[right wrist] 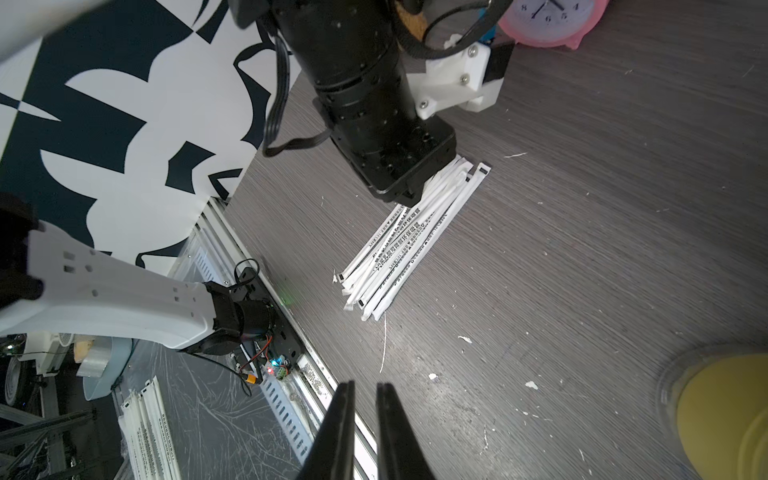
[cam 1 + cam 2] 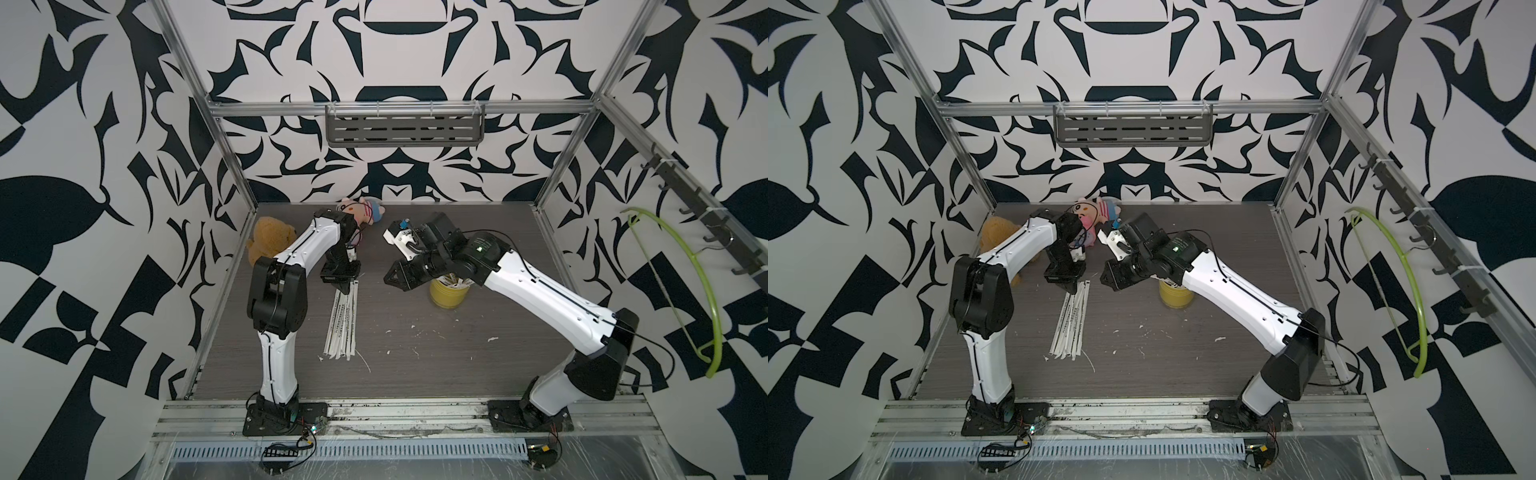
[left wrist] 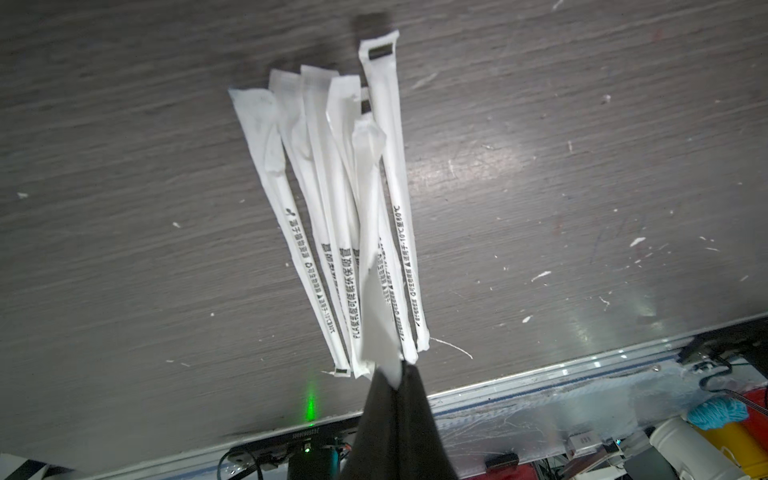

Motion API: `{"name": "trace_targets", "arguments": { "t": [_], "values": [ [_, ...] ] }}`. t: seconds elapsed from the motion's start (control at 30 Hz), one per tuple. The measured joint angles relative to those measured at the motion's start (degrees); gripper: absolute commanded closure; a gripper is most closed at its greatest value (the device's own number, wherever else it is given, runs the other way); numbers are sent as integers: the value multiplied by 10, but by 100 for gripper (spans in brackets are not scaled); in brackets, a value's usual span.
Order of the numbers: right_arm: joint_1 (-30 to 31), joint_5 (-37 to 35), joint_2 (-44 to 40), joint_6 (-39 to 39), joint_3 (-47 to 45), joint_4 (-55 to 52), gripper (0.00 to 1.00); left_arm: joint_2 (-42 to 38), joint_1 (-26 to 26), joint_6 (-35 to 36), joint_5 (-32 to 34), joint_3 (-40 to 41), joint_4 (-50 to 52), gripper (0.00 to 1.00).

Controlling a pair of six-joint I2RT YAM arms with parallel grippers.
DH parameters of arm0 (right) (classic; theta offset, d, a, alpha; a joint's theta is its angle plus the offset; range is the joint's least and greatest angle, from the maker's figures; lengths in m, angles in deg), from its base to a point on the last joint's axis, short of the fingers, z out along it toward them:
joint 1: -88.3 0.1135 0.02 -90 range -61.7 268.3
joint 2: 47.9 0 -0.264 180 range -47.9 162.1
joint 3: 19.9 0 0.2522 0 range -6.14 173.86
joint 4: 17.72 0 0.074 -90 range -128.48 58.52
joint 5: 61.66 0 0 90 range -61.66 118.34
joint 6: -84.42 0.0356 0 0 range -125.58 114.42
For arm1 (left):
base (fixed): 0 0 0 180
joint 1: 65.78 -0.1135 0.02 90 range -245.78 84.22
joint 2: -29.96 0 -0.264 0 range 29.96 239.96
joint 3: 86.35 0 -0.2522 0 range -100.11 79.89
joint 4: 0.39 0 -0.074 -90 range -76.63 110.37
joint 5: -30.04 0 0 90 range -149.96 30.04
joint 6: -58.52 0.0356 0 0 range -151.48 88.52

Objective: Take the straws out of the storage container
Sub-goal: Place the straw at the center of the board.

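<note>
My left gripper holds the straw already lined up with the fan of wrapped straws just below, so next I will lower it there and release the straw.
The yellow storage container (image 2: pixel 448 294) (image 2: pixel 1174 296) stands right of centre under my right forearm, with a few straws (image 2: pixel 452 281) showing in its mouth. Its rim also edges the right wrist view (image 1: pixel 723 415). A fan of several wrapped straws (image 2: pixel 343 324) (image 2: pixel 1069 328) (image 1: pixel 399 245) lies on the table left of it. My left gripper (image 3: pixel 399 374) (image 2: pixel 344 287) hangs over the pile's far end, shut on the end of one straw (image 3: pixel 370 249). My right gripper (image 1: pixel 365 390) (image 2: pixel 386 280) hovers between pile and cup, jaws narrowly open with nothing between them.
A brown teddy (image 2: pixel 270 241) and a pink doll (image 2: pixel 361 210) lie at the table's back left. A pink alarm clock (image 1: pixel 548 20) stands behind my left arm. Small white scraps (image 2: pixel 492 338) dot the dark table. A green hanger (image 2: pixel 702 291) hangs on the right wall.
</note>
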State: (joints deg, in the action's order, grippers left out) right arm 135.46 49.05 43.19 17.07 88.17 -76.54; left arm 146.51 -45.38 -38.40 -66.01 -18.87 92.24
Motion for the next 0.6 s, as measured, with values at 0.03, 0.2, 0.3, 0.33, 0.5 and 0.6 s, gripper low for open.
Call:
{"name": "trace_targets", "arguments": {
  "t": [0.03,0.2,0.3,0.33,0.5,0.6],
  "values": [
    [0,0,2,0,0,0,83,4,-2,2,0,-1,1,100],
    [0,-1,6,2,0,3,82,23,-6,10,-10,-2,1,100],
    [0,-1,14,2,0,4,80,30,-8,10,-18,-2,0,100],
    [0,-1,17,3,0,4,80,31,-9,10,-20,-2,-1,100],
    [1,-1,35,3,0,3,78,40,-14,10,-29,3,-14,95],
    [1,-1,36,3,0,3,78,40,-18,10,-30,15,-20,89]
  ]
}}
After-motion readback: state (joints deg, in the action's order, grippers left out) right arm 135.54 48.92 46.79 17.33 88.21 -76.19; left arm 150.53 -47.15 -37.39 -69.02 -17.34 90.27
